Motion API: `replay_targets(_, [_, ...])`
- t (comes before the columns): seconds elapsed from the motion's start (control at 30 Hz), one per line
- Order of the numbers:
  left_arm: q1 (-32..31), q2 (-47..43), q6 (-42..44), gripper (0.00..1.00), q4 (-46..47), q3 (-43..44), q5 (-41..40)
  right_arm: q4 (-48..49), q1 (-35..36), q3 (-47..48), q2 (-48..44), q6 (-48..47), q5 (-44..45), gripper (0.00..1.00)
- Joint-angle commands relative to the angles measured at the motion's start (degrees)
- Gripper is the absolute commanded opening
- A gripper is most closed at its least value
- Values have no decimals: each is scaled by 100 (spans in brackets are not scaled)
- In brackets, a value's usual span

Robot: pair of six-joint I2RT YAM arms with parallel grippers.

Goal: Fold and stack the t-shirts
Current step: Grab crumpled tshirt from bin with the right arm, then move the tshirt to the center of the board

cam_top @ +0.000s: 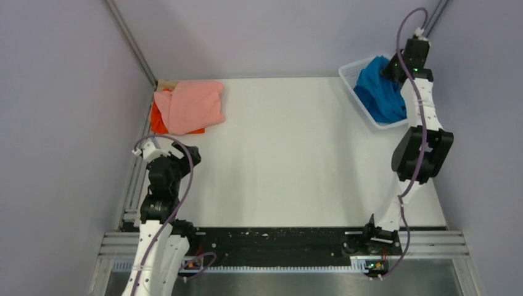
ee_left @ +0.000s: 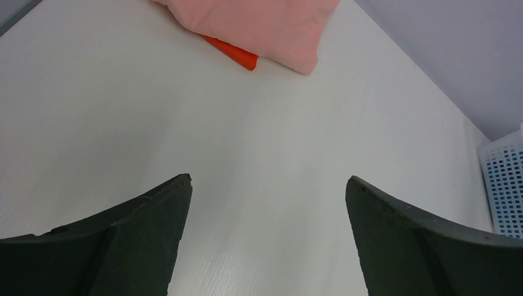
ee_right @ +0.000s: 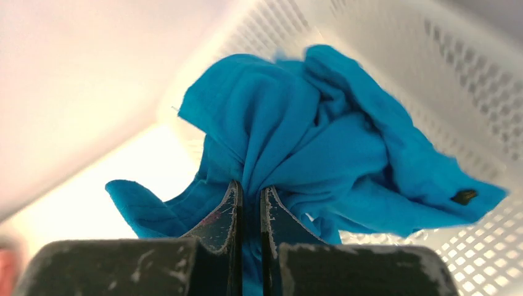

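Note:
I next need to lift the blue t-shirt with my right gripper high out of the basket (cam_top: 350, 73). Then I need to bring it down onto the empty middle of the table and release it.
The bright blue t-shirt (cam_top: 379, 92) is being lifted, crumpled, out of the white mesh basket (cam_top: 350, 73) at the back right. My right gripper (ee_right: 250, 188) is shut on a bunched fold of the blue t-shirt (ee_right: 321, 142), over the basket. The salmon-pink t-shirt (cam_top: 191, 105) lies folded on top of the orange t-shirt (cam_top: 158, 120) at the back left; both show in the left wrist view, the pink one (ee_left: 259, 24) over the orange one (ee_left: 237, 54). My left gripper (ee_left: 268, 185) is open and empty above bare table, near the left edge.
The white table (cam_top: 290, 154) spreads between the two arms. The basket wall (ee_left: 506, 179) shows at the right of the left wrist view. Grey walls close in on the left, back and right.

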Motion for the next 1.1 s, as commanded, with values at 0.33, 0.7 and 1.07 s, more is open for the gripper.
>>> replay_targets(0.33, [22, -406, -232, 99, -695, 634, -440, 2071, 1060, -415, -4008, 256, -2907, 0])
replay_targets(0.7, [17, -1345, -457, 99, 35, 225, 529, 4144, 2568, -2331, -4200, 1659, -4799, 0])
replay_targets(1.07, [23, -581, -747, 99, -121, -47, 1147, 2769, 2544, -5812, -4538, -129, 1167, 66])
